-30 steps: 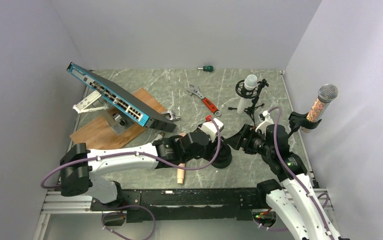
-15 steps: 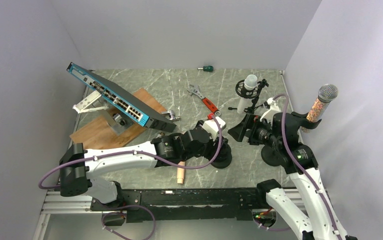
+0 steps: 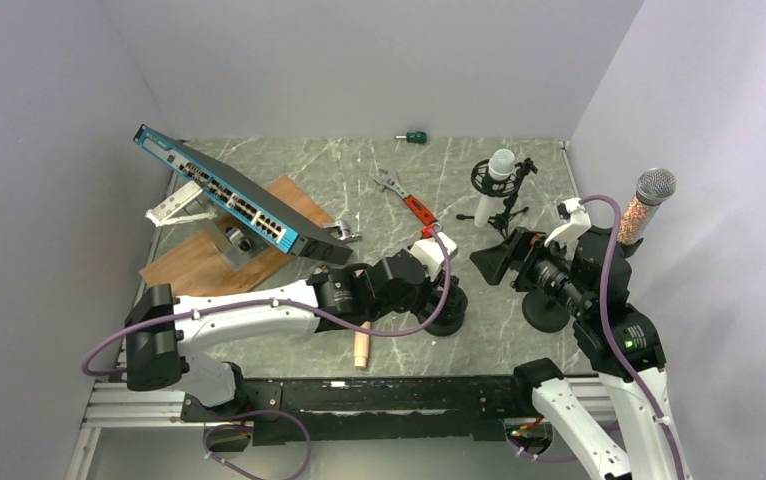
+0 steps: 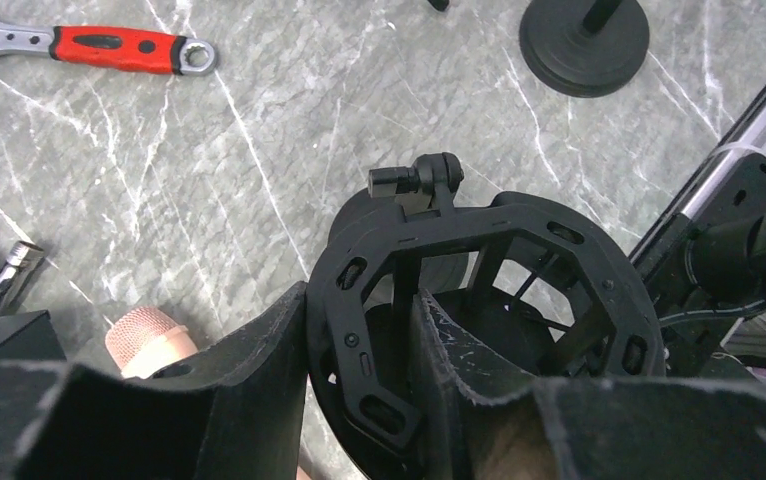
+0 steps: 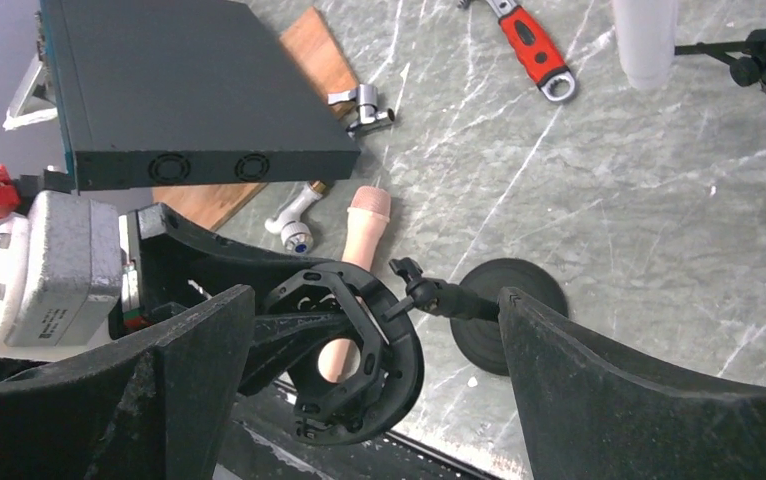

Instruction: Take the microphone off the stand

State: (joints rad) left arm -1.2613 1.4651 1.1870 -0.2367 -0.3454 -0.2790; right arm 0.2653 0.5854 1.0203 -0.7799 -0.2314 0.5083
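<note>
My left gripper should carry the stand outward by its ring's rim and set it on the bare table [image 3: 361, 200] beside the wrench's jaws next, since the ring is empty.
The stand is a black round base [image 3: 447, 316] with an arm and a ring-shaped shock mount [image 4: 519, 250]. The mount's ring is empty. My left gripper [image 4: 357, 305] is shut on the ring's rim, one finger inside and one outside. A pink microphone [image 3: 361, 346] lies flat on the table just left of the base; its head [image 4: 147, 340] shows beside my left finger. In the right wrist view the pink microphone [image 5: 361, 250] lies behind the mount [image 5: 354, 350]. My right gripper [image 5: 377, 300] is open, back from the mount to its right, holding nothing.
A white microphone [image 3: 500, 166] sits in a tripod mount at the back right. A glitter microphone [image 3: 647, 205] stands on another stand at the right edge. A red-handled wrench [image 3: 414, 205], a tilted network switch [image 3: 229, 200] and a wooden board [image 3: 199, 262] lie to the left.
My right gripper has drawn back to the right, away from the mount, and opened wider. The left gripper has stayed at the mount, with its arm shifted slightly.
</note>
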